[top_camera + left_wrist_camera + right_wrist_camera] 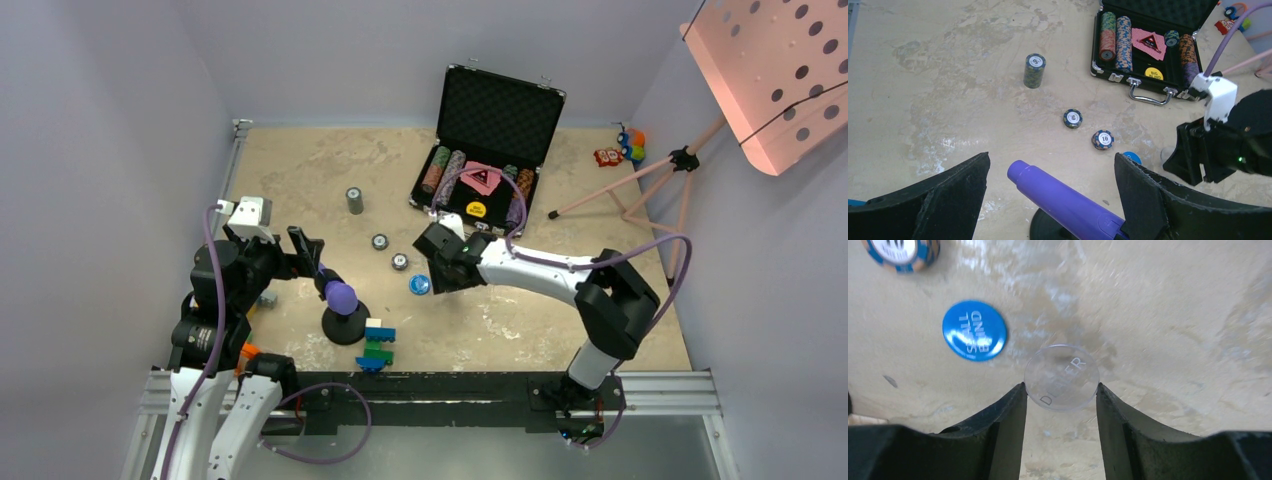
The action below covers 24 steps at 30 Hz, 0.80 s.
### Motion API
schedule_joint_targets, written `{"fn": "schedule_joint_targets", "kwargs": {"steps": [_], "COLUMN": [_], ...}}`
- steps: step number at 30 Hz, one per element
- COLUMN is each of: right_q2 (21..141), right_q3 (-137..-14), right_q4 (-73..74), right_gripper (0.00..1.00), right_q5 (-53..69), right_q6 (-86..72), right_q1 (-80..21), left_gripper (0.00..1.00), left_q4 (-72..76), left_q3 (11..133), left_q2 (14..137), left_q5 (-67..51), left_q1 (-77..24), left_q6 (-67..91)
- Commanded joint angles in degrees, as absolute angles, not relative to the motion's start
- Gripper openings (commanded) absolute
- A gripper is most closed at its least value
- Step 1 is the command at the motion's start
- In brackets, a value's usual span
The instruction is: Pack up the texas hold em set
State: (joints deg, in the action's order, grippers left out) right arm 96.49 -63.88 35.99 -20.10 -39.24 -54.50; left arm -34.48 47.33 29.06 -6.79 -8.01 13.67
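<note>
My right gripper lifts outward over the case's near edge next and lowers the clear dealer button above the yellow button (476, 209) already in the case.
The black case (500, 108) stands open at the back, holding chip rows, pink cards (480, 178) and a yellow button (476, 209). My right gripper (1061, 387) is shut on the clear dealer button (1061, 375), pinched by its edges at the fingertips just above the table. The blue button (974, 330) lies to its left, with a chip (900, 252) beyond. A short chip stack (354, 200) and two loose chips (380, 241) (400, 262) lie mid-table. My left gripper (1052, 156) is open and empty, over the purple-tipped object (1068, 202).
A toy-brick figure (377, 345) stands near the front by the purple-tipped object's black base (345, 326). A pink stand (640, 185) and small toys (620, 148) are at the back right. Walls close in on the left, back and right.
</note>
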Motion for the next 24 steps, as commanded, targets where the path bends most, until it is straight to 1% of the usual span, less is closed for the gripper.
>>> {"fn": "schedule_joint_targets", "kwargs": {"steps": [1, 6, 12, 20, 24], "right_q2": [92.89, 94.56, 101.62, 110.82, 114.22], "right_q3": [-68.79, -74.29, -83.25, -93.03, -95.46], "right_q4": [34.59, 32.63, 32.36, 33.22, 33.26], "right_gripper": [0.45, 0.46, 0.45, 0.45, 0.45], "right_q5": [-22.07, -19.89, -17.89, -15.0, -14.23], "right_q6": [-32.87, -26.68, -21.95, -19.5, -19.26], "right_q1": [-47.93, -39.05, -32.5, -28.27, -26.61], "left_gripper": [0.98, 0.97, 0.98, 0.98, 0.98], "left_q4": [-33.48, -33.47, -33.47, -33.32, -33.31], "left_q3": [47.31, 47.29, 47.3, 47.31, 47.29], "left_q2": [28.99, 29.0, 29.09, 29.16, 29.24], "left_q5": [-6.74, -6.65, -6.46, -6.5, -6.5], "left_q1": [-8.31, -8.35, -8.29, -8.35, -8.3], "left_q6": [12.57, 12.57, 12.57, 12.48, 12.48]}}
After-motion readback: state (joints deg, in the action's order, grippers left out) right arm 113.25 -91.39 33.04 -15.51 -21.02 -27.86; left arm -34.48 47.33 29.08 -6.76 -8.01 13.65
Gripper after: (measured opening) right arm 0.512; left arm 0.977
